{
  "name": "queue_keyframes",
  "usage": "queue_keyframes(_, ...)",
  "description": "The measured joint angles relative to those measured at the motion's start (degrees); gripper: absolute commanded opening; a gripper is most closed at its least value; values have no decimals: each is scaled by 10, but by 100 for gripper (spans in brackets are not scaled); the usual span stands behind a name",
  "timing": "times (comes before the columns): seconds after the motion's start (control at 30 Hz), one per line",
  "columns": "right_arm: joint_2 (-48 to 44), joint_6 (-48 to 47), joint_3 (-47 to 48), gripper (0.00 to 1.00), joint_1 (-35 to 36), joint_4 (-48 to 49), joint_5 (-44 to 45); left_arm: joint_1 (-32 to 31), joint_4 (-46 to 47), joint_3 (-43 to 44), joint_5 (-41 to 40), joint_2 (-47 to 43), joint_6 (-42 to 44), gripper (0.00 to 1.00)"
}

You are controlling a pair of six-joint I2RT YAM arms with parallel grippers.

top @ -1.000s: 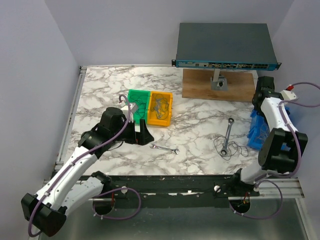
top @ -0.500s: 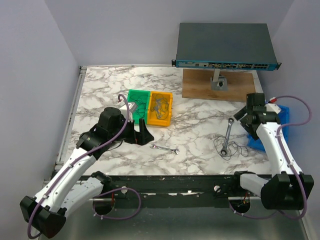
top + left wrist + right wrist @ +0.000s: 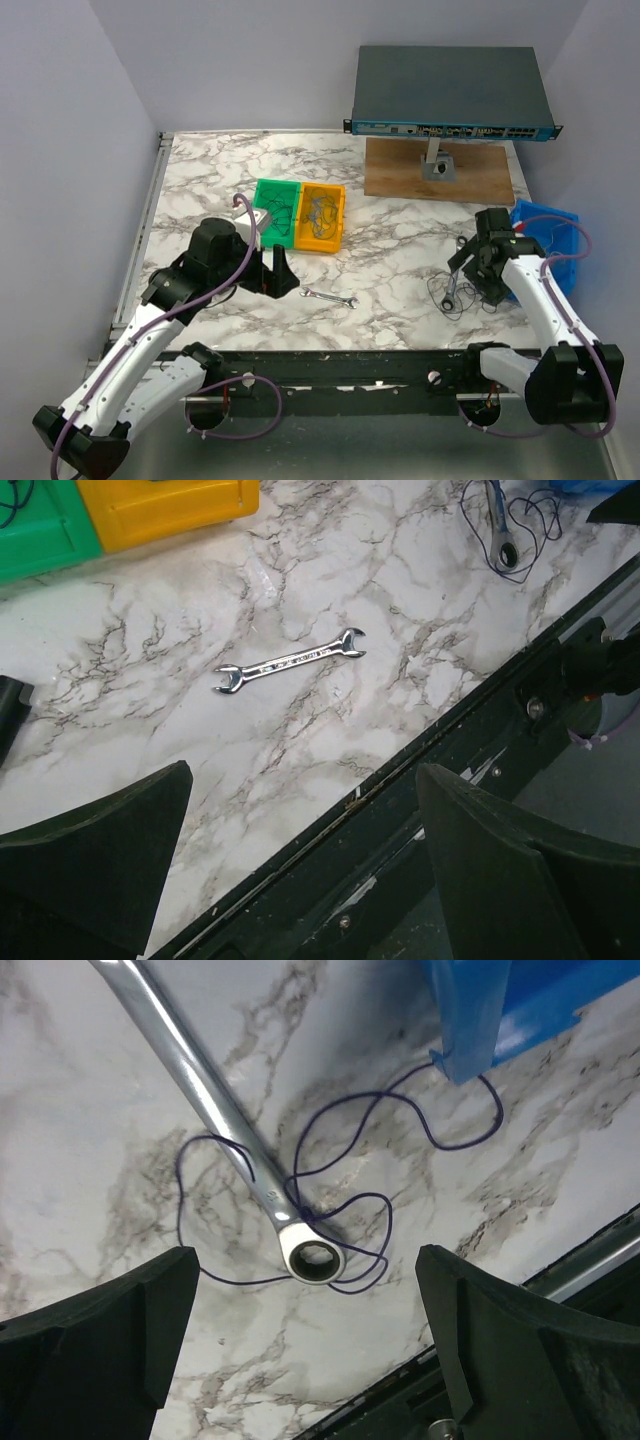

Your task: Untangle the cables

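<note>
The robot's right gripper needs to go down next onto the bunched crossing (image 3: 453,296) (image 3: 307,1215) beside the ring and close on it, since the dark blue cable's loops gather at the wrench's ring end.
A hair-thin dark blue cable (image 3: 437,290) lies in loose loops on the marble table, wound round the ring end of a steel ratchet wrench (image 3: 456,272). In the right wrist view the cable (image 3: 178,1200) crosses the wrench (image 3: 215,1095) just above its ring. My right gripper (image 3: 478,272) hovers over this tangle, open and empty (image 3: 305,1305). My left gripper (image 3: 278,272) is open and empty above the table's near edge (image 3: 305,790), far from the cable, which shows at the top right of its view (image 3: 483,542). More thin wires lie in the green bin (image 3: 262,192) and the orange bin (image 3: 338,192).
A small open-end wrench (image 3: 330,297) lies mid-table, also in the left wrist view (image 3: 290,662). A blue bin (image 3: 548,238) stands at the right, its corner over the cable (image 3: 480,1020). A network switch (image 3: 450,85) is held up on a metal stand above a wooden board (image 3: 400,175) at the back.
My right arm has swung in from over the blue bin to above the cable and ratchet wrench. My left arm has drawn back slightly to the left.
</note>
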Motion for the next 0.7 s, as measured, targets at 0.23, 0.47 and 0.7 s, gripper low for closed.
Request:
queue_keyframes(0.23, 37, 21, -31, 99, 3, 2, -14, 0, 0, -11, -3, -14, 15, 99)
queue_keyframes(0.47, 77, 51, -45, 80, 3, 27, -7, 0, 0, -14, -4, -28, 21, 98)
queue_keyframes(0.7, 138, 73, -56, 16, 6, 72, 12, 2, 0, -17, -4, -36, 23, 99)
